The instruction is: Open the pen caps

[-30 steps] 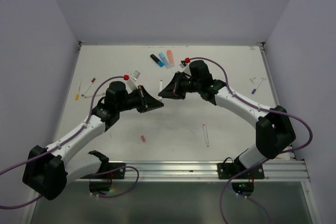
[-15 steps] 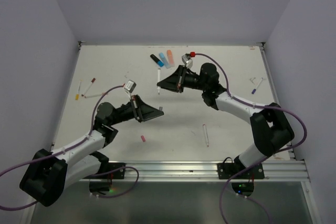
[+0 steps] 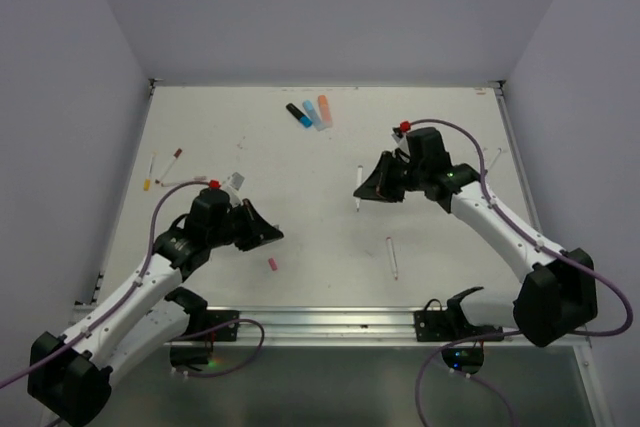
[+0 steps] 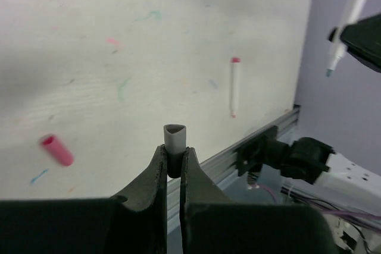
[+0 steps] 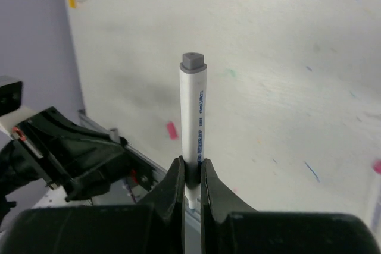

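The grey cap (image 4: 174, 137), already off its pen, goes down and back in my left gripper next for release on the bare tabletop (image 4: 40, 162) beside the loose pink cap.
My left gripper (image 4: 172, 154) is shut on a small grey pen cap (image 4: 174, 137), whose open triangular mouth points toward the camera. From above, this gripper (image 3: 272, 235) hovers over the near-left part of the table. My right gripper (image 5: 191, 166) is shut on a thin white pen barrel (image 5: 193, 111) with a grey end plug; the bare tip pokes out below the fingers. Seen from above, that gripper (image 3: 362, 187) holds the white pen (image 3: 358, 187) right of centre, well apart from the left one. A loose pink cap (image 3: 272, 264) lies on the table below the left gripper.
A white pen (image 3: 392, 257) with a red end lies near the front rail. Black, blue and salmon markers (image 3: 308, 112) lie at the back. Thin pens (image 3: 160, 169) lie at the left edge, and more pens (image 3: 488, 160) at the right edge.
The grippers stood tip to tip at mid-table and have pulled apart. The left went toward the near left with the grey cap; the right went right with the white pen.
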{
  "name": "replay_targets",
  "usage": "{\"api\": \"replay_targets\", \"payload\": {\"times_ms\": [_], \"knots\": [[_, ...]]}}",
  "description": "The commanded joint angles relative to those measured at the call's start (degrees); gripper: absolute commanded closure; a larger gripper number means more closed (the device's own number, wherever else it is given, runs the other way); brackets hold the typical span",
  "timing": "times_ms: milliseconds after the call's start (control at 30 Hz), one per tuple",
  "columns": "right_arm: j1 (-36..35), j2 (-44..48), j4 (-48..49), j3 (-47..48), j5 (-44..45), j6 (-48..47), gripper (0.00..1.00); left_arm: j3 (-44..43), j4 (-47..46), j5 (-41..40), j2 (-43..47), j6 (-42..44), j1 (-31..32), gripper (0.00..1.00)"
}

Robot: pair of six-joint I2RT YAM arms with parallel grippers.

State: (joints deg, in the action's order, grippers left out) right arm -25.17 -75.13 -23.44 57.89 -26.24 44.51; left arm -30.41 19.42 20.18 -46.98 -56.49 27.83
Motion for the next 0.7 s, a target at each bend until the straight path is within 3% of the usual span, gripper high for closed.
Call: {"api": "replay_targets", "payload": {"times_ms": [0, 200, 400, 667], "knots": [[2.75, 5.08, -13.28, -4.00, 5.31, -5.93, 1.00, 3.95, 11.52, -9.37, 4.70, -0.11, 0.20, 1.00], [8.37, 6.67, -22.16, -4.89, 9.89, -8.83, 1.00, 7.82, 10.55, -10.87, 1.20, -0.03, 0.38, 1.00], [14.09, 5.61, -23.40, -6.82, 7.16, -12.16, 1.00, 9.66, 10.20, -12.19, -0.74, -0.46, 0.82, 1.00], [14.80, 1.75, -25.51, -7.26, 10.86, -14.54, 1.00, 10.99, 4.66, -8.23, -6.01, 0.68, 1.08, 1.00]]}}
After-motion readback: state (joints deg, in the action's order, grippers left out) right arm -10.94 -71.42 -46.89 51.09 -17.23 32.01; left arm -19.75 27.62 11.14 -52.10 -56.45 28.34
